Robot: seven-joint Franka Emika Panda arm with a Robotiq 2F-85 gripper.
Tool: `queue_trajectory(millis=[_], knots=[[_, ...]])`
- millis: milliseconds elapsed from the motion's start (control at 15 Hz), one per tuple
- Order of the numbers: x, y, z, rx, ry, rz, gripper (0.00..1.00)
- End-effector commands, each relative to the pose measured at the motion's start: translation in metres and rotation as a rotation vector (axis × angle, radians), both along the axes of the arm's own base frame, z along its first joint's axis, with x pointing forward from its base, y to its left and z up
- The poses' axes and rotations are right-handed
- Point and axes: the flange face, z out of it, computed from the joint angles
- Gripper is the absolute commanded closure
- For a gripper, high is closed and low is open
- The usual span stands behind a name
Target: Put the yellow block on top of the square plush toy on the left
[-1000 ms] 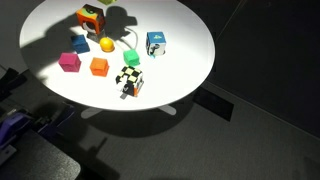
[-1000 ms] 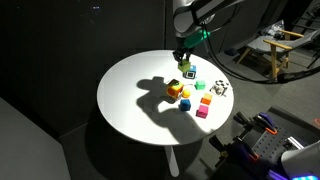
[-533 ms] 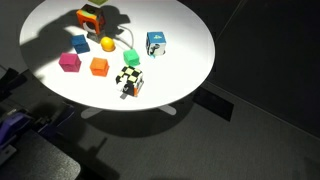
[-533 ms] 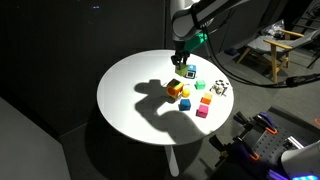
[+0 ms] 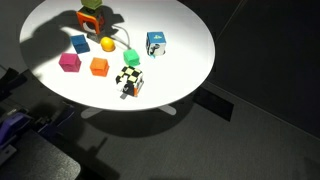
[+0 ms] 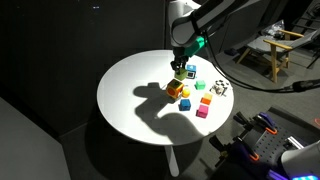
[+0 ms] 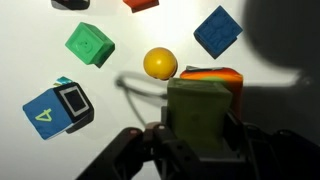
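I next need to move my gripper gently to the right in the wrist view, bring the block down and let go of it, because the square plush toy's top (image 5: 90, 14) (image 7: 224, 75) is below and sticks out that way.
My gripper (image 7: 203, 138) is shut on the yellow block (image 7: 203, 118), a pale yellow-green cube held between both fingers. In the wrist view the square plush toy (image 7: 214, 75), orange, shows just beyond the block and is partly covered by it. In an exterior view the block (image 5: 91, 4) hangs right above the plush toy (image 5: 91, 19) at the table's far side. In an exterior view the gripper (image 6: 180, 68) is a little above the plush toy (image 6: 175, 91).
On the round white table (image 5: 185, 70) lie a yellow ball (image 7: 160, 64), a green block (image 7: 90, 44), a blue block (image 7: 217, 31), a blue-and-white cube (image 7: 58, 108), a pink block (image 5: 69, 62), an orange block (image 5: 99, 66) and a checkered cube (image 5: 131, 80). A thin shadow runs by the ball.
My gripper has moved down and sideways with the yellow block, from beside the plush toy to right above it. The other things have not moved.
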Motion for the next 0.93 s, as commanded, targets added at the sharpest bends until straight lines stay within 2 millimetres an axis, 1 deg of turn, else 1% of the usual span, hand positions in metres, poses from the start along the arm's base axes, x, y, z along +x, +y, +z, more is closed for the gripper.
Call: queue_trajectory(millis=[0, 600, 867], knots=[[-0.010, 0.004, 0.003, -0.010, -0.005, 0.051, 0.73], [-0.013, 0.010, -0.007, -0.003, -0.013, 0.089, 0.73], [-0.011, 0.012, -0.009, -0.003, -0.022, 0.090, 0.73]])
